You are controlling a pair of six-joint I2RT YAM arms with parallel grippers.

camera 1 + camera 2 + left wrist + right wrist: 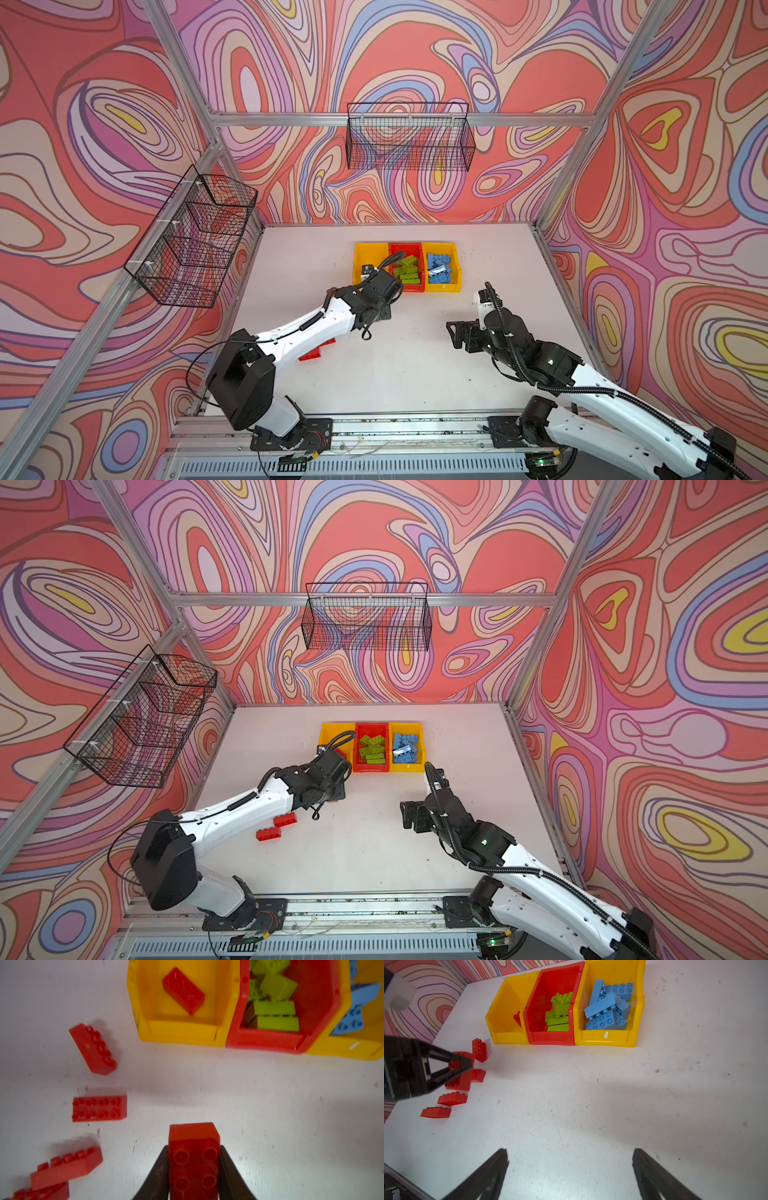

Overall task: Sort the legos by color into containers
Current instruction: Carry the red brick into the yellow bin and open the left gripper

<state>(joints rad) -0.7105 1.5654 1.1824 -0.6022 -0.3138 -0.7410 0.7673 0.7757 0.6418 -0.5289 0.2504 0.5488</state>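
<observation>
I will carry the red brick outward with my left gripper next and let go of it in the yellow bin that holds another one, because that bin is outward of the gripper.
My left gripper (194,1147) is shut on a red brick (194,1169), held above the table in front of the containers. Several more red legos lie loose to its left: one on its side (92,1049), one studs-up (99,1108), and two next to each other. The left yellow bin (180,1036) holds one red brick (184,991). Lime green bricks (276,1009) fill the red bin (264,1040), and blue bricks (608,1007) fill the right yellow bin (606,1040). My right gripper (570,1151) is open over bare table with nothing between its fingers.
Black wire baskets hang on the back wall (409,137) and the left wall (195,241). Aluminium frame posts stand at the table's corners. A metal rail (415,428) carrying both arm bases runs along the table's near edge.
</observation>
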